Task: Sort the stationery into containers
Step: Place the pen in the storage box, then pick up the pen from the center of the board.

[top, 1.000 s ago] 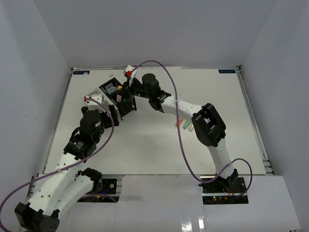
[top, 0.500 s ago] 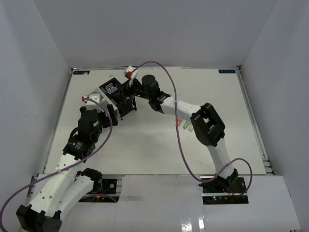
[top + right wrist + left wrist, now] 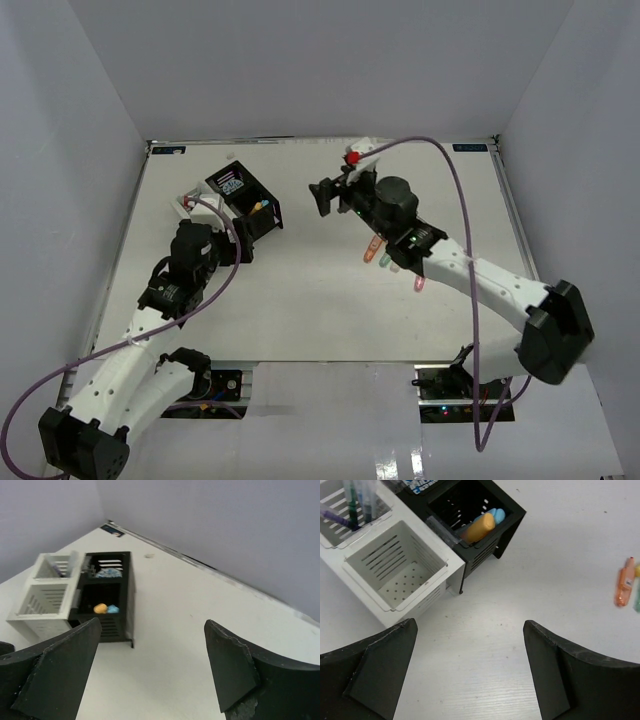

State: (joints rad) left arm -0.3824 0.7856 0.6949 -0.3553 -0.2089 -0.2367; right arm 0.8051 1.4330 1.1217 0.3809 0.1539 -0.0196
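Observation:
The empty right gripper moves right in the top view next, tilts downward and lowers over the yellow highlighter, since highlighters still lie loose mid-table.
The containers stand at the back left, two black and two white. One black compartment holds an orange highlighter and a blue highlighter. The other holds the blue-white tub. Pens stand in the far white compartment, and the near white compartment is empty. Loose highlighters lie mid-table: orange, green, yellow, pink. My left gripper is open just in front of the containers. My right gripper is open and empty in the air, right of the containers.
White walls enclose the table on three sides. The right arm's purple cable arcs over the back right. The loose highlighters lie partly under the right forearm in the top view.
My right gripper was at the black compartment a second ago, opened there, and has pulled away to the right. The left arm has hardly moved.

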